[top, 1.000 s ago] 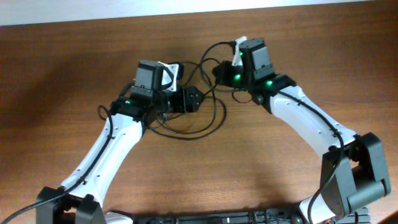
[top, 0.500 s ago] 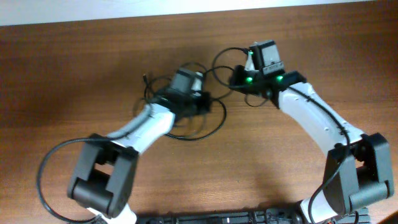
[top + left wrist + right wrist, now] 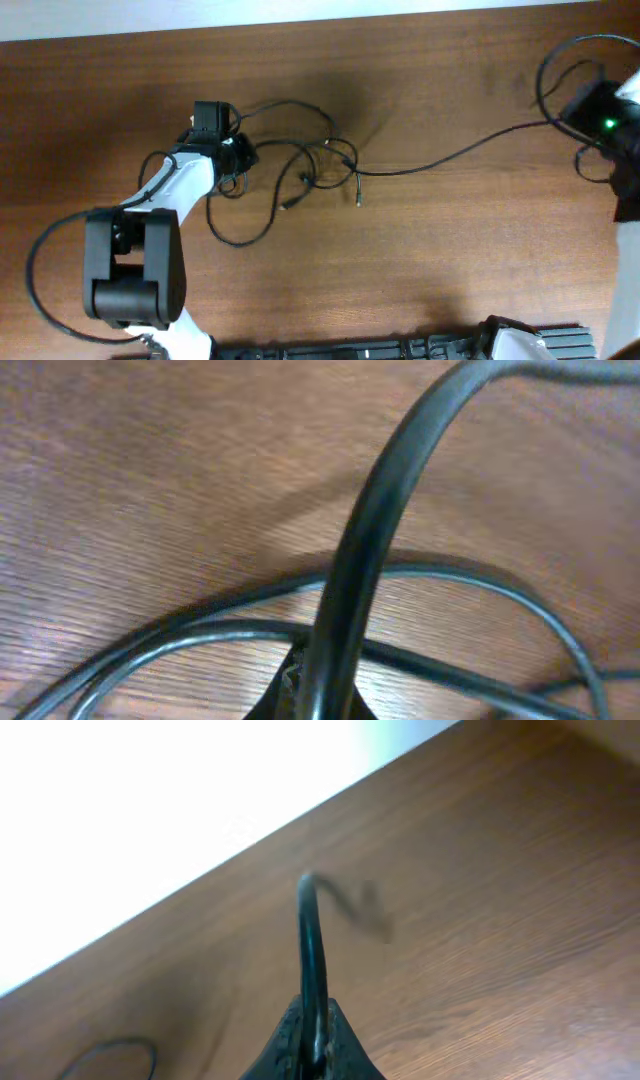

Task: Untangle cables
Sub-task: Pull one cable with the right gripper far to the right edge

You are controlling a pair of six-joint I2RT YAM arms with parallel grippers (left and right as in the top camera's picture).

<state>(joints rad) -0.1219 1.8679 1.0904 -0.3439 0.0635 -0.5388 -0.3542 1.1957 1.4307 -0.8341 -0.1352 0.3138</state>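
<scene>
The wood at the table's far corner is free of the loops, so my right gripper should next go outward, then down there to release the black cable.
The cables (image 3: 300, 172) lie as loose black loops left of the table's middle. My left gripper (image 3: 243, 152) is at their left end, shut on one cable; in the left wrist view that cable (image 3: 380, 510) rises from the closed gripper (image 3: 320, 705) over other strands on the wood. One long cable (image 3: 460, 152) runs from the loops to the far right. There my right gripper (image 3: 575, 108) is shut on it. The right wrist view has this cable (image 3: 312, 950) standing up out of the closed gripper (image 3: 315, 1045). A free plug end (image 3: 358, 200) lies on the table.
The brown wooden table (image 3: 420, 260) ends at a white strip (image 3: 300, 10) along the back. A thick black wire (image 3: 40, 270) loops by the left arm's base. Dark equipment (image 3: 380, 350) lines the front edge.
My left gripper has shut on a cable and moved left. My right arm has pulled far to the right, drawing one cable out of the bundle, which has spread into loose loops.
</scene>
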